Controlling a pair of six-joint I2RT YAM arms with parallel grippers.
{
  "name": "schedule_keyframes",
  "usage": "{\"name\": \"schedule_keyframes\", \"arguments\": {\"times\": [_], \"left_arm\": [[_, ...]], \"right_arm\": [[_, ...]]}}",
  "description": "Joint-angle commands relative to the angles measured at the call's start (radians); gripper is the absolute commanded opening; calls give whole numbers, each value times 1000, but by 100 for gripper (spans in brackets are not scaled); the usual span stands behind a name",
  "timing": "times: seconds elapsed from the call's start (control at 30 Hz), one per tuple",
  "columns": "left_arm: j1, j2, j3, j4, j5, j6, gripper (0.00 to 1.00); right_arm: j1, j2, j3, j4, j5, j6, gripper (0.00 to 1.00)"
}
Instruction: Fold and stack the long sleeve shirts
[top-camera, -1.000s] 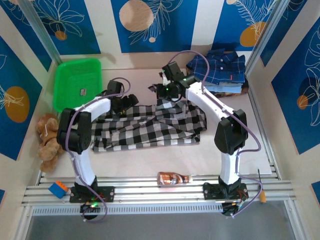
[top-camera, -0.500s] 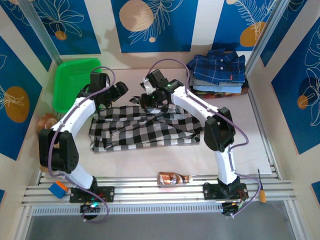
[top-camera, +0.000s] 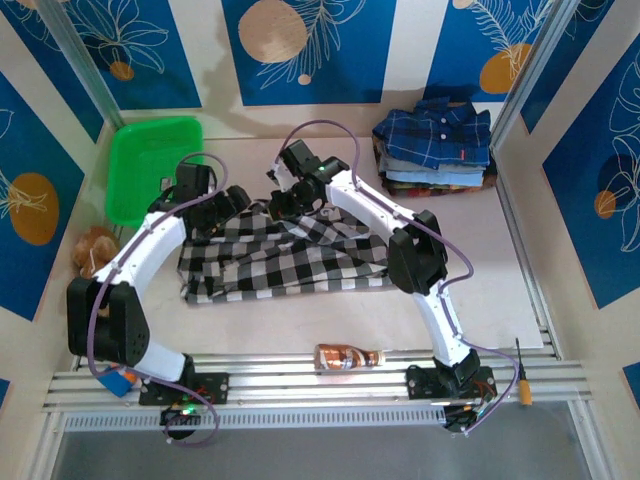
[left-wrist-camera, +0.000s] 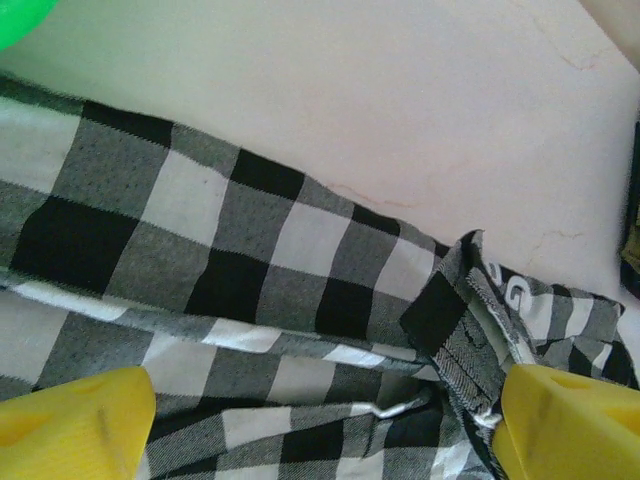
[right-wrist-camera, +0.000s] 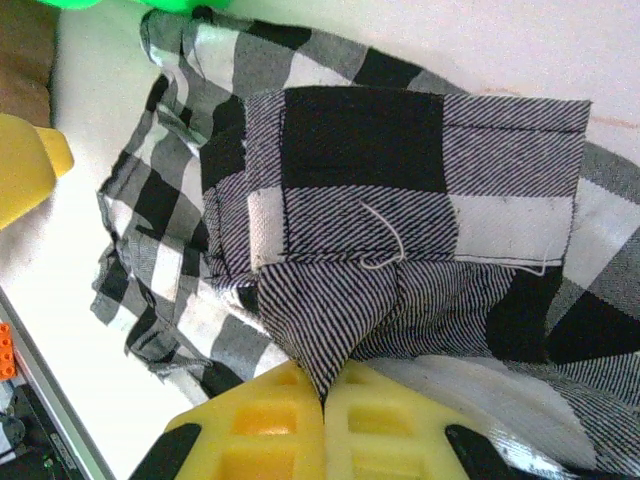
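Observation:
My right gripper draws the fold back next and releases it over the shirt's checked middle, since that cloth lies back of the gripper.
The black-and-white checked shirt (top-camera: 290, 258) lies crumpled across the middle of the table. My right gripper (top-camera: 283, 200) is at its far edge, shut on a fold of the fabric (right-wrist-camera: 330, 330), which is pinched between the yellow fingers (right-wrist-camera: 260, 430). My left gripper (top-camera: 232, 200) hovers just to the left over the same far edge. It is open, its yellow fingers (left-wrist-camera: 70, 425) wide apart above the checked cloth (left-wrist-camera: 250, 250) and a cuff or placket (left-wrist-camera: 480, 320). Folded plaid shirts, navy one on top (top-camera: 435, 135), are stacked at the far right.
A green basket (top-camera: 150, 165) stands at the far left, with a brown plush toy (top-camera: 92, 250) in front of it. A bottle (top-camera: 348, 356) lies near the front rail. A small orange-and-blue block (top-camera: 115, 378) sits at the front left.
The right gripper has moved left along the shirt's far edge with fabric pinched, drawing the shirt's right side inward. The left arm swung left, its gripper staying over the far edge.

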Motion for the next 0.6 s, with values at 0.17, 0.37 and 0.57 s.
{"name": "schedule_keyframes", "arguments": {"times": [0.17, 0.37, 0.57], "left_arm": [[9, -46, -89, -23, -31, 14, 90], [10, -29, -105, -21, -24, 34, 90], [8, 2, -95, -11, -6, 56, 90]], "right_arm": [[91, -333, -271, -100, -69, -5, 2], [187, -509, -455, -102, -20, 38, 2], [166, -511, -503, -89, 56, 92, 3]]}}
